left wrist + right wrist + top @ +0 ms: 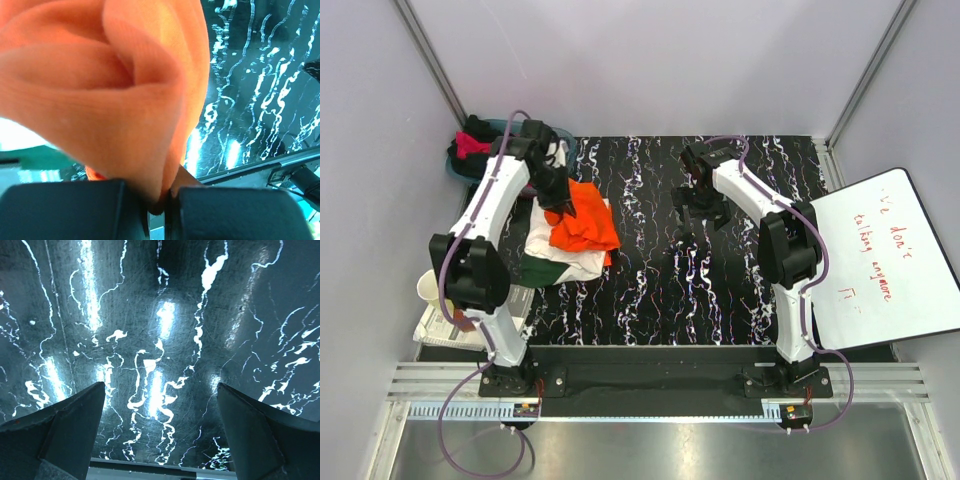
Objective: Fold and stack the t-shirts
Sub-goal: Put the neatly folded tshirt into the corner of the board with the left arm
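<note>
My left gripper moves back and to the left in the top view next and releases over the white t-shirt's side, which the bunched orange cloth leaves uncovered.
My left gripper point(560, 205) is shut on the bright orange t-shirt point(588, 222) and holds it bunched and hanging over a folded white t-shirt point(563, 262) at the left of the black marbled table. In the left wrist view the orange cloth point(110, 90) fills the frame and is pinched between the fingers point(65, 210). A magenta-pink shirt point(470, 145) and a black shirt point(480, 128) lie in the teal basket. My right gripper point(698, 210) is open and empty above the bare table point(160, 340), right of the shirts.
The teal basket point(500, 128) stands at the back left. A white board with red handwriting point(880, 255) lies at the right edge. A white cup point(433, 288) and a printed newspaper point(440, 330) sit at the near left. A dark green cloth sticks out from under the white shirt.
</note>
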Tool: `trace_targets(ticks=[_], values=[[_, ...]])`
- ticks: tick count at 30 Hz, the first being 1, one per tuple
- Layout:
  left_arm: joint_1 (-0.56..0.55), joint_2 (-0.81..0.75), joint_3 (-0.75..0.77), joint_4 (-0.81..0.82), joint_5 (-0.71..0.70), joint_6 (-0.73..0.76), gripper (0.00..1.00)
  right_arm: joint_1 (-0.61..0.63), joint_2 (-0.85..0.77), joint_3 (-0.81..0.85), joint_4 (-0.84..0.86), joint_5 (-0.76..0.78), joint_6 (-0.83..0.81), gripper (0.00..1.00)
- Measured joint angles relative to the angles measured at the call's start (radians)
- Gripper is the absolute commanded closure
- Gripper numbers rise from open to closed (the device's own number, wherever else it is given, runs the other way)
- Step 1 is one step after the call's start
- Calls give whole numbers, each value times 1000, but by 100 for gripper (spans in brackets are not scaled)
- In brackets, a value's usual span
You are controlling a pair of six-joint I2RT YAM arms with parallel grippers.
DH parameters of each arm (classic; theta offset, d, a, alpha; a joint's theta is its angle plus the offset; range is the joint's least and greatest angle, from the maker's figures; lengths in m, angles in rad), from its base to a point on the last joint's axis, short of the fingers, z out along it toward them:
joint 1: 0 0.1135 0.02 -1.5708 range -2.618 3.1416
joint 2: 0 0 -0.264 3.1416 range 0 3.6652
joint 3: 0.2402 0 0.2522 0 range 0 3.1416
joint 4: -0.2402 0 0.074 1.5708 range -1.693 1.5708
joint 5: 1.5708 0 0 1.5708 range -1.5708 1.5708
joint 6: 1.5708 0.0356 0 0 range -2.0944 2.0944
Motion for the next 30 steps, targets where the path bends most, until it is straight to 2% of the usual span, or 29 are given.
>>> trace_targets(ticks=[9,15,18,20,21,26,30], values=[[158,-90,-206,7,22,60,100,0,2,0,0,-13,-6,0],[173,-57,-274,8,21,62,96,0,2,0,0,-27,-10,0],[172,-34,-274,8,12,58,61,0,2,0,0,-36,-9,0],[172,-24,-274,5,6,53,18,0,2,0,0,-39,-9,0],[172,-19,-274,1,2,50,2,0,2,0,0,-40,-9,0],[172,-24,-280,-3,-42,28,1,-1,3,1,0,-54,-9,0],[172,-80,-302,11,-62,22,1,0,23,34,10,-135,-5,2]])
